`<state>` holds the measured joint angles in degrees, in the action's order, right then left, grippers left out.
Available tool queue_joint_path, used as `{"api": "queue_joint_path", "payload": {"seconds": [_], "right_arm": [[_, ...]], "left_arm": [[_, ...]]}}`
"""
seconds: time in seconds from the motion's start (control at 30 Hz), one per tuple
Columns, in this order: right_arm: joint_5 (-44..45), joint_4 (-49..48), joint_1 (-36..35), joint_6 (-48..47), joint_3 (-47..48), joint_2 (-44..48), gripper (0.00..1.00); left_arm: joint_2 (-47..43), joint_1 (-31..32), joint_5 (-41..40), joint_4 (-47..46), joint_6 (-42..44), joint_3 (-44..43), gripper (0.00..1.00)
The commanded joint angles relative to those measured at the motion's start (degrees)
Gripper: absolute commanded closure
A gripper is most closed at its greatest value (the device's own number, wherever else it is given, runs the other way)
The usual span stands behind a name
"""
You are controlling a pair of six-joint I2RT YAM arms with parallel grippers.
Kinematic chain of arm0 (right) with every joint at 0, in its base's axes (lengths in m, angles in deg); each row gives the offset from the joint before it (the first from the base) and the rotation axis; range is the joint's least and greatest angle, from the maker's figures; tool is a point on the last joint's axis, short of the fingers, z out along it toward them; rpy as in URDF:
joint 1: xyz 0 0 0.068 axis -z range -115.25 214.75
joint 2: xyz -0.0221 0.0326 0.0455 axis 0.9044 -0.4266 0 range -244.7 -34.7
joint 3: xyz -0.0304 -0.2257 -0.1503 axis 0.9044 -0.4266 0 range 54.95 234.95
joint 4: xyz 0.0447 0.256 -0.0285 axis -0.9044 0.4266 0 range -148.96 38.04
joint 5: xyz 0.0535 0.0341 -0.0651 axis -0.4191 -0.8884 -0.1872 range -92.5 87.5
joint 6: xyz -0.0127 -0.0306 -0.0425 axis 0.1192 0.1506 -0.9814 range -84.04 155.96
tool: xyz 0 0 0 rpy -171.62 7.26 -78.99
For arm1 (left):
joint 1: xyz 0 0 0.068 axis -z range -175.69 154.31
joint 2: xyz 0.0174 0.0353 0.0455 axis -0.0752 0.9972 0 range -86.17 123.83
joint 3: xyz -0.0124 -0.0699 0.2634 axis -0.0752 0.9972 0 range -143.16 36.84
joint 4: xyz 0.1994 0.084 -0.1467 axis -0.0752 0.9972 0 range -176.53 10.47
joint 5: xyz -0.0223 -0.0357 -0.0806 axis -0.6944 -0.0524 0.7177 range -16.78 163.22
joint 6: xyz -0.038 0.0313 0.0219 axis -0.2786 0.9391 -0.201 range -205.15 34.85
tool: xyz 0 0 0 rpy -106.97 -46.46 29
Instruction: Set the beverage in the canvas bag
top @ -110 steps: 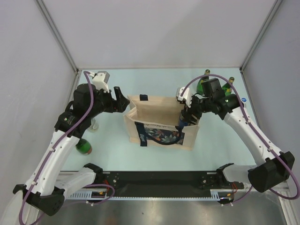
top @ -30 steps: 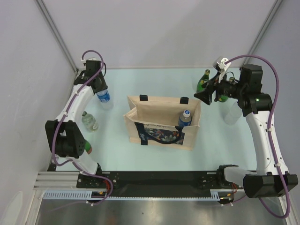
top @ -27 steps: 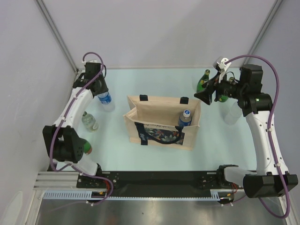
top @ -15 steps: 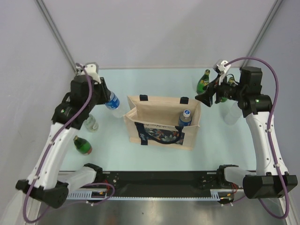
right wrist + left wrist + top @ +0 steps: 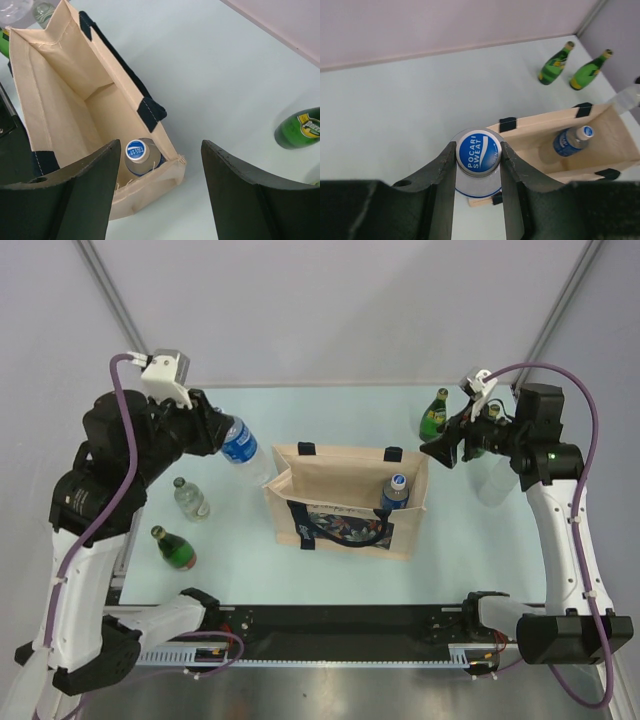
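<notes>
I should next move my left gripper to the right in the top view and down into the bag [image 5: 360, 493] [image 5: 546, 151] next to the standing bottle, because the space there is empty.
The beige canvas bag [image 5: 345, 502] with navy handles stands open mid-table. One blue-capped Pocari Sweat bottle [image 5: 394, 490] stands inside its right end, also seen in the right wrist view [image 5: 140, 156]. My left gripper [image 5: 212, 433] is shut on the neck of a second Pocari Sweat bottle [image 5: 238, 443], held in the air left of and behind the bag; its blue cap [image 5: 478, 151] sits between the fingers in the left wrist view. My right gripper [image 5: 443, 449] is open and empty, raised just right of the bag's right end.
Two green glass bottles [image 5: 433, 414] stand at the back right, beside a clear bottle [image 5: 492, 478]. A clear bottle [image 5: 188, 497] and a green bottle [image 5: 173, 549] stand at the left. Grey walls close in the back and sides.
My left arm lifted the Pocari Sweat bottle off the back-left of the table and carried it up toward the bag. My right gripper stayed open, pulled back from the bag.
</notes>
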<state>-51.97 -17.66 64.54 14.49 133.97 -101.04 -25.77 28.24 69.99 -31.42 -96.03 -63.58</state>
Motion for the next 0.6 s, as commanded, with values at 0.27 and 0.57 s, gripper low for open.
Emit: {"api": "queue_joint_path", "payload": {"seconds": [0.27,0.57], "right_arm": [[-1.7,0.8,2.9,0.4,0.7,2.4,0.29],[-3.3,3.9,3.3,-0.8,-0.9,2.4,0.29]], "left_arm": [[11.8,18.4,5.4,-11.2,3.3,-13.4,1.00],[20.2,26.6,4.5,-17.7,10.1,-11.9,1.00]]}}
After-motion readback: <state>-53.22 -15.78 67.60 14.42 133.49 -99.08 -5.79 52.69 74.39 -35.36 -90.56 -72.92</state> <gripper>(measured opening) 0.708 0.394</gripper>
